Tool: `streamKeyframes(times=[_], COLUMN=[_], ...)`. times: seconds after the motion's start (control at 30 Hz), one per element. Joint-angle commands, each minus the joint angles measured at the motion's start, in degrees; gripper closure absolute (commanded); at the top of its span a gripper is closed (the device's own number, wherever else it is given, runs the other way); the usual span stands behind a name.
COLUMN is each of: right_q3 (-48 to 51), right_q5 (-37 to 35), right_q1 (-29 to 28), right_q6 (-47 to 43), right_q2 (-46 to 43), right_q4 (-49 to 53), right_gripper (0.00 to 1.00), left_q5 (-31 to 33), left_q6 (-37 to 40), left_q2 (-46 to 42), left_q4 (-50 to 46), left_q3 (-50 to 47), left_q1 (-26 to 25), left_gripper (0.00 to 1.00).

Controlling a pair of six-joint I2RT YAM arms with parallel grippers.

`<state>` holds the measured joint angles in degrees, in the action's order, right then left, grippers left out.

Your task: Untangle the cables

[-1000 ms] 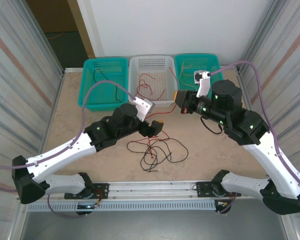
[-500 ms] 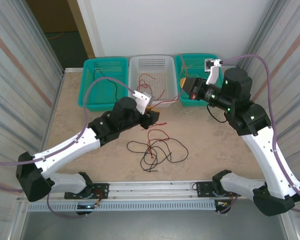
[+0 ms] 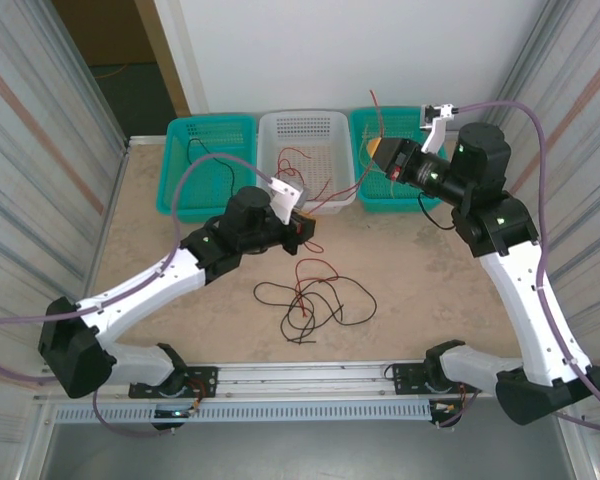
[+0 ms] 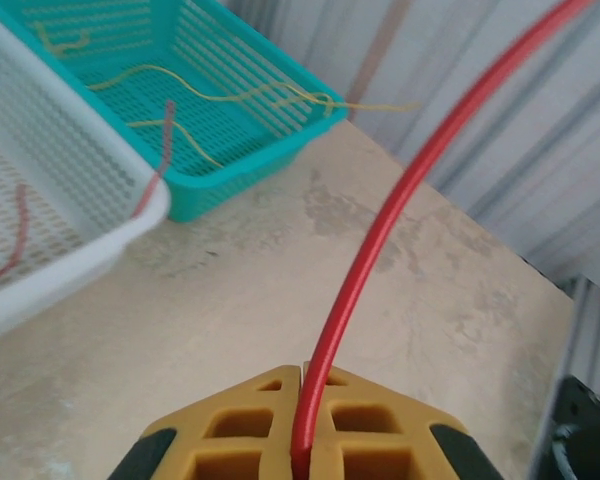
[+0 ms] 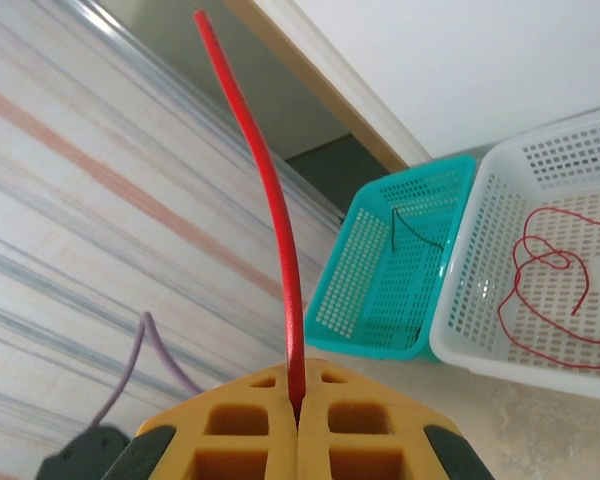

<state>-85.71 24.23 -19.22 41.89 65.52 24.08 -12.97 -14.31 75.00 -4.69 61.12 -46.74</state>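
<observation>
I need to move my right gripper down and outward toward the white basket's nearest rim and let go of the red cable, because that basket already has red cables in it.
A tangle of black and red cables (image 3: 306, 297) lies on the table in front of the arms. My left gripper (image 3: 306, 228) is shut on a red cable (image 4: 380, 230), which rises up and to the right from its yellow jaws (image 4: 303, 372). My right gripper (image 3: 373, 152) hangs above the gap between the white and right baskets, shut on a red cable (image 5: 280, 240) whose free end sticks up past the jaws (image 5: 298, 378). A thin red strand (image 3: 352, 190) seems to run between the two grippers.
Three baskets stand along the back edge. The left teal one (image 3: 208, 170) holds a black cable (image 5: 412, 228), the white one (image 3: 302, 130) holds red cables (image 5: 540, 270), and the right teal one (image 4: 280, 150) holds pale yellow cables (image 4: 210, 88). Corrugated walls close both sides.
My left gripper has shut on the red cable and moved back toward the white basket. My right gripper has risen and swung back and right, pulling its red cable.
</observation>
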Motion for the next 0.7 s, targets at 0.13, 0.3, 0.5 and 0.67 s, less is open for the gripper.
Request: streamKeyframes(times=[0.13, 0.3, 0.5, 0.67], right_q3=[-1.4, -1.9, -3.9, -1.2], right_q5=[-1.0, -1.9, 0.5, 3.5], right_q1=[2.2, 2.6, 3.3, 2.5], right_q6=[2.2, 2.2, 1.8, -0.5], right_q2=[5.3, 7.9, 11.1, 9.1], right_q4=[-0.8, 0.5, 2.5, 2.0], right_gripper=[1.00, 1.00, 0.76, 0.51], left_q5=[-12.7, -20.6, -26.8, -23.3], left_q6=[3.7, 3.7, -9.2, -20.9], left_q2=[3.4, 4.7, -0.2, -2.0], left_q4=[-2.7, -3.6, 8.3, 13.2], left_q3=[2.3, 3.7, -1.9, -0.8], left_q1=[-3.4, -3.0, 5.2, 11.9], left_gripper=[1.00, 1.00, 1.00, 1.00])
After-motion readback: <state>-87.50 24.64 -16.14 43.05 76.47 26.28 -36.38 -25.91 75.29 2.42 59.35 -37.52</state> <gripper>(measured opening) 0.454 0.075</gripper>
